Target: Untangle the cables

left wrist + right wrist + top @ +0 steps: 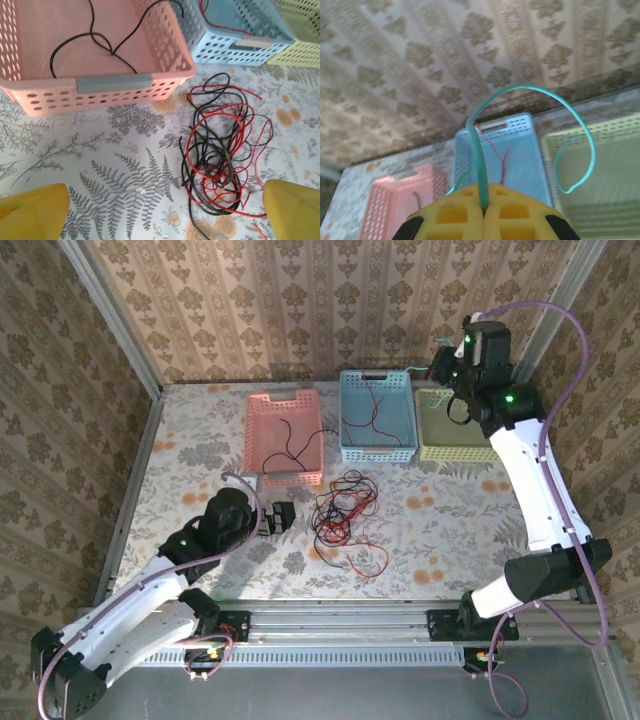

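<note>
A loop of the thin green cable [530, 90] is hanging over the yellow basket [600, 175]. My right gripper will lower it in and let it go next.
A tangle of red and black cables [343, 515] lies mid-table, in front of the baskets. My left gripper [277, 517] sits low just left of it, open and holding nothing. In the left wrist view its yellow fingertips [32, 212] stand wide apart, with the tangle [222, 150] ahead and to the right. My right gripper [447, 368] is raised at the back right, above the yellow basket [455, 430]. It is shut on a thin green cable [530, 90] that loops up from the pinched pads [455, 215] and hangs over the yellow basket [600, 170].
A pink basket [285, 435] holds a black cable [95, 40]. A blue basket [377, 415] beside it holds a red cable [215, 20]. Wallpapered walls close in the back and sides. The arm rail runs along the near edge.
</note>
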